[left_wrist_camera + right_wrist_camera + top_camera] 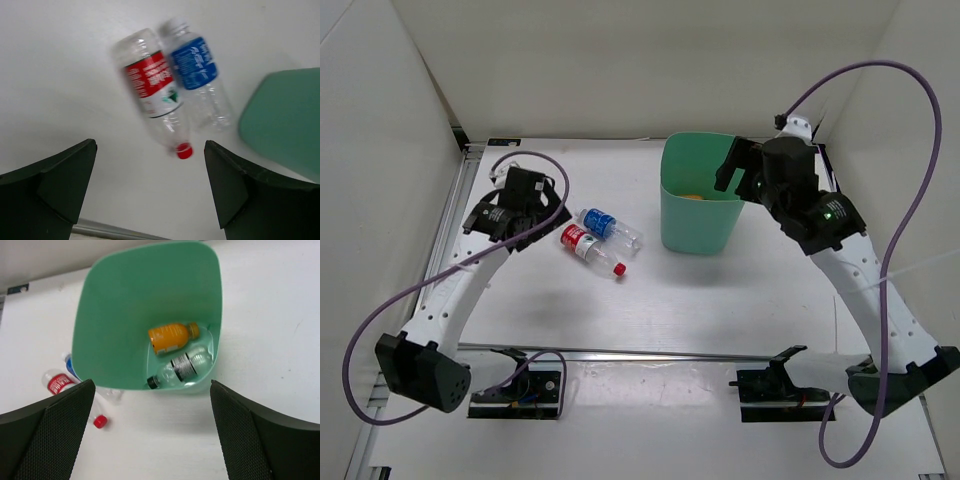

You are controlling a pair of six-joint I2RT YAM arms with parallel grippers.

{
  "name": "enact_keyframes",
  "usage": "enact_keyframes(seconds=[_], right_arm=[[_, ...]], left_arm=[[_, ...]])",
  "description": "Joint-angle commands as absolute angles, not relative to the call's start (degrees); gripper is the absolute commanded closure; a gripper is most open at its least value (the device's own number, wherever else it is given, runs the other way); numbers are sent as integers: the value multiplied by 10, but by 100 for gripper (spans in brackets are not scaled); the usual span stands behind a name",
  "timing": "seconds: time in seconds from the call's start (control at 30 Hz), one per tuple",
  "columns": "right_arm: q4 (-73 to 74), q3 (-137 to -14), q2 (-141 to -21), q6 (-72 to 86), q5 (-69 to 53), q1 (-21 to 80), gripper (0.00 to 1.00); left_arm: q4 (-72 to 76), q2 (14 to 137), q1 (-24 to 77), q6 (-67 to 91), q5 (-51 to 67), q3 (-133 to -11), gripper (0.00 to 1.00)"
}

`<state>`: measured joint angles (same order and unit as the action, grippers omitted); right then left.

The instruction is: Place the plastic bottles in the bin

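Note:
My left gripper is open and will next move down and to the right in the top view, onto the bottle's red label [578, 240], because the bottle with the red label is outside the bin [698, 228].
The mint-green bin [698, 228] stands at the back centre of the table. Inside it lie a short orange bottle [172, 336] and a clear bottle with a dark label and black cap [182, 367]. My right gripper [734, 166] hovers open over the bin's right rim, with nothing between its fingers. Left of the bin, a red-label, red-capped bottle [588, 248] and a blue-label bottle [608, 225] lie side by side on the table. My left gripper [552, 205] hangs open just left of them and above them, empty; in its wrist view the red-label bottle [152, 90] and the blue-label bottle [196, 67] lie ahead of the fingers.
White walls close the table in at the back and on both sides. A metal rail [650, 353] runs across just behind the arm bases. A purple cable [895, 120] loops above the right arm. In the left wrist view the bin [285, 125] is at the right.

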<state>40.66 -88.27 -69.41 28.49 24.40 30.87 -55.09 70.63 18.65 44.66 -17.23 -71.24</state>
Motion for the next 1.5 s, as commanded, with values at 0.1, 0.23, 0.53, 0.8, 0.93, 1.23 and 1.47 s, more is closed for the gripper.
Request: enact_keyframes(seconds=[0.1,0.23,0.53,0.8,0.93,1.23,1.47], right_arm=[[422,-867,-688,280,217,307,1],[434,-893,-700,256,198,307,1],[434,-900,-695,214,164,290,1],[434,-876,-685,192,133,265,1],[434,-871,-685,198,121,265,1],[434,-853,-685,198,110,265,1],[434,-847,-685,198,104,265,1]], left_arm=[[-469,781,146,524,17,-707,0],[-446,825,123,551,65,-670,0],[-412,895,111,563,69,-663,0],[-407,961,116,557,56,-680,0],[-407,983,121,552,42,-675,0],[-407,1002,121,552,36,-675,11],[-407,968,121,546,24,-641,34]])
